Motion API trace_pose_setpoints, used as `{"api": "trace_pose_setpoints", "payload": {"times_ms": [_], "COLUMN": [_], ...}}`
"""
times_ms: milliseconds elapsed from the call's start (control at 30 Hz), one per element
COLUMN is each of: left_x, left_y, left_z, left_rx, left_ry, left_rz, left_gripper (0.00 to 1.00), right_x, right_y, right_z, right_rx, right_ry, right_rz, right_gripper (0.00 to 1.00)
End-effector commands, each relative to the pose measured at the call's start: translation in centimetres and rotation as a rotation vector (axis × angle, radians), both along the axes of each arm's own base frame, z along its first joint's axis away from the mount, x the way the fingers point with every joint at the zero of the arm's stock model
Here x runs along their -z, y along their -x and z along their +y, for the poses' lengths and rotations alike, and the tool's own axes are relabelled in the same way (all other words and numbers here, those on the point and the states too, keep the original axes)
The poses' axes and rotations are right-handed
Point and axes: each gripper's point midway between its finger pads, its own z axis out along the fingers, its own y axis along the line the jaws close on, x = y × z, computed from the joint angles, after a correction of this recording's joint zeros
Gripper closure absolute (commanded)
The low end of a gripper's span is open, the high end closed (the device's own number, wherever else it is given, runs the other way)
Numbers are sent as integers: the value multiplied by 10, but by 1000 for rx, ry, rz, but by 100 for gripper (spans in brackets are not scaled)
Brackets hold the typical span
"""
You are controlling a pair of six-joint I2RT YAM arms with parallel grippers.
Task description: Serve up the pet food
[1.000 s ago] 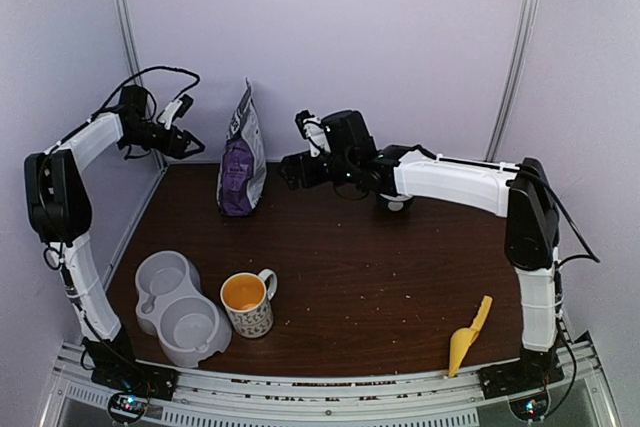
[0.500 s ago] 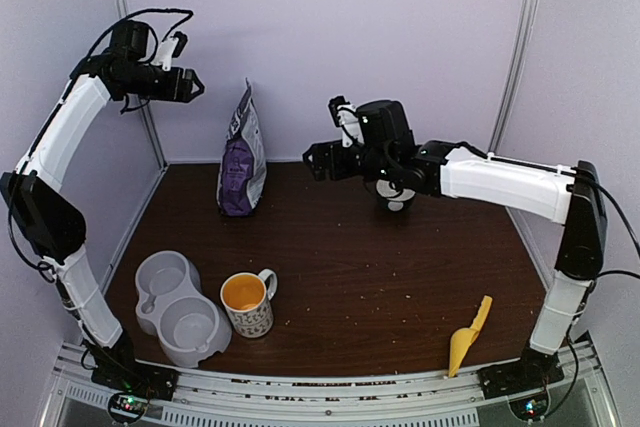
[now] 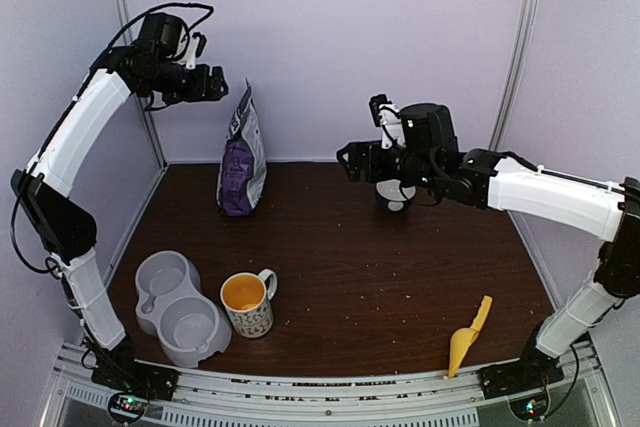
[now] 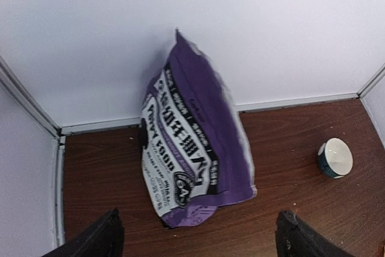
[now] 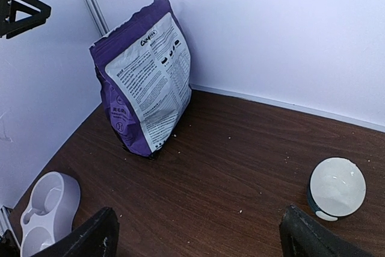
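Note:
Next, the left gripper moves to the right in the top view to the bag's top edge, then down onto that edge's near end (image 3: 237, 133).
The purple puppy food bag (image 3: 242, 162) stands upright near the back wall, left of centre; it also shows in the left wrist view (image 4: 192, 142) and the right wrist view (image 5: 147, 82). The pet food itself is hidden inside the bag. My left gripper (image 3: 214, 85) hovers high, up and to the left of the bag's top, open and empty (image 4: 201, 236). My right gripper (image 3: 350, 159) hangs above the table well to the right of the bag, open with nothing between its fingers (image 5: 201, 233).
A grey double pet bowl (image 3: 178, 309) (image 5: 45, 209) sits front left, with an orange-lined patterned mug (image 3: 247, 304) beside it. A yellow scoop (image 3: 468, 335) lies front right. A small teal bowl (image 3: 396, 197) (image 4: 334, 157) (image 5: 337, 188) stands below the right arm. Crumbs dot the table.
The left arm has risen and swung right towards the bag's top, its jaws standing wider. The right arm has lifted and drawn back to the right, away from the bag.

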Motion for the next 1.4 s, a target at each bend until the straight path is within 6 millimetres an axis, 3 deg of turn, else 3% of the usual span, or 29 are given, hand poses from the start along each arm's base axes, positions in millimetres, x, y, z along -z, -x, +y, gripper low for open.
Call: {"api": "trace_pose_setpoints", "payload": {"times_ms": [0,133,300,433,567,867,1100,1267,1367], "left_x": [-7,0,15,34,41,59,75,74,73], "left_y": [-11,-23,-39,-47,-51,-48,-45,-47,-48], "left_z": [-40,-62,-60,-73,-78,-97,-114,-117,-109], "left_rx": [-52,-95,-187,-175,-191,-172,-187,-231,-273], "left_ry": [116,116,116,154,151,155,163,209,201], "left_rz": [-41,-59,-58,-17,-18,14,17,-35,-79], "left_gripper": [12,12,16,24,30,44,44,48,53], "right_x": [-14,-22,-38,-47,-55,-63,-71,-71,-71], "right_y": [9,24,47,63,74,89,99,104,106], "right_z": [-28,-52,-85,-106,-122,-146,-156,-163,-166], "right_rx": [56,77,99,120,137,177,182,191,195], "right_ry": [-40,-70,-117,-149,-173,-202,-243,-248,-252], "right_rz": [-14,-36,-78,-114,-144,-182,-204,-209,-210], "right_gripper": [6,5,5,4,3,2,2,1,2]}}
